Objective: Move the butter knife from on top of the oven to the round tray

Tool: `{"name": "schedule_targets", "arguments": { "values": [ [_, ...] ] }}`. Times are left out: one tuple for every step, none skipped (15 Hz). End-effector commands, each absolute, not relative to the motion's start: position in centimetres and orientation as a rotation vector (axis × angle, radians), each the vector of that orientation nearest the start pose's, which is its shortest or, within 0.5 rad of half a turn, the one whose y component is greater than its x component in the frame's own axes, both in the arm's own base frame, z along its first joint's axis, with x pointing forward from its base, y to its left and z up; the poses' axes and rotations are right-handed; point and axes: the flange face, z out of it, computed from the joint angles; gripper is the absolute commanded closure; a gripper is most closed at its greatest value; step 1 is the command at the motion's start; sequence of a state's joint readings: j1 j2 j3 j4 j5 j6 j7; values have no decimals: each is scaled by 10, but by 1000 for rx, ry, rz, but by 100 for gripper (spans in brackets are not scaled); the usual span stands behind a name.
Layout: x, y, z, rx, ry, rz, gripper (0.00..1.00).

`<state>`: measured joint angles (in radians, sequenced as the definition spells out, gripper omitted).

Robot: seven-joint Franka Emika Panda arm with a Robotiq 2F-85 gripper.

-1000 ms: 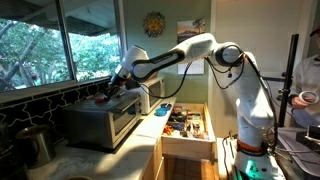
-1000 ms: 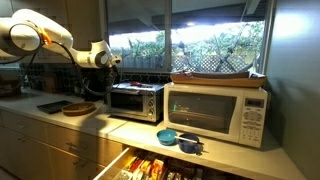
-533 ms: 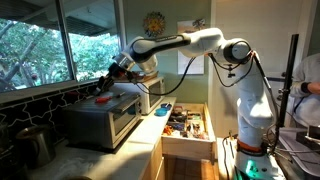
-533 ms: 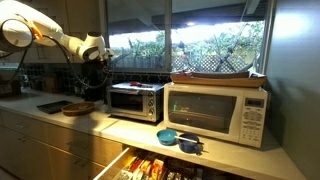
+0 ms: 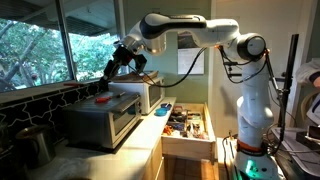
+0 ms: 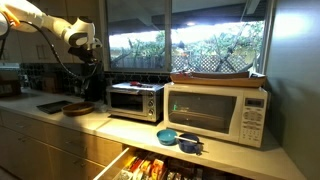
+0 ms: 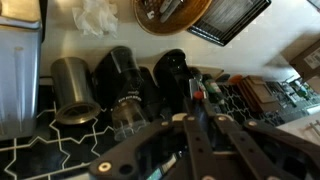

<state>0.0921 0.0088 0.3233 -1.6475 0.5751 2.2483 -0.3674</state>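
Observation:
My gripper swings toward the top of the wrist view next, then descends over the brown round tray below to release the butter knife point(image 7: 196, 93).
My gripper point(image 5: 112, 68) is raised above and beyond the silver-grey oven point(image 5: 100, 122), high over the counter in both exterior views point(image 6: 85, 45). In the wrist view its fingers point(image 7: 197, 100) are pressed together on something slim whose small red end shows at their tips; it looks like the butter knife point(image 7: 196, 93). The brown round tray point(image 7: 170, 30) lies on the counter at the top of the wrist view with some items in it. It also shows to the left of the oven point(image 6: 135, 100) in an exterior view point(image 6: 78, 108).
A red patch point(image 5: 103, 98) shows on the oven top. Below the gripper stand a steel canister point(image 7: 75, 90) and two black ones point(image 7: 125, 85). There is a black tray point(image 7: 235, 18), a white crumpled cloth point(image 7: 98, 15), a microwave point(image 6: 215, 112), blue bowls point(image 6: 170, 137) and an open drawer point(image 5: 185, 125).
The gripper has risen from the oven top and swung away from the oven, towards the counter side where the round tray lies. The red patch on the oven has not moved.

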Motion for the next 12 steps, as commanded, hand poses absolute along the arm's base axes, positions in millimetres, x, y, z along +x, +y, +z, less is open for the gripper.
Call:
{"name": "schedule_targets", "arguments": {
  "values": [
    [537, 289, 623, -2445, -708, -470, 98],
    [531, 299, 616, -2439, -719, -387, 98],
    [524, 313, 608, -2416, -733, -309, 98],
    [518, 325, 601, -2404, -744, -231, 98],
    [515, 336, 592, -2411, -751, -167, 98],
    [519, 347, 577, -2474, -781, -224, 98],
    [524, 354, 565, -2499, -808, -267, 98],
    [534, 359, 549, -2540, -872, -361, 98],
    [546, 365, 531, -2551, -887, -452, 98],
    [563, 367, 525, -2554, -875, -545, 98],
    [576, 373, 512, -2550, -881, -637, 98],
    [589, 377, 503, -2536, -855, -728, 98]
  ]
}}
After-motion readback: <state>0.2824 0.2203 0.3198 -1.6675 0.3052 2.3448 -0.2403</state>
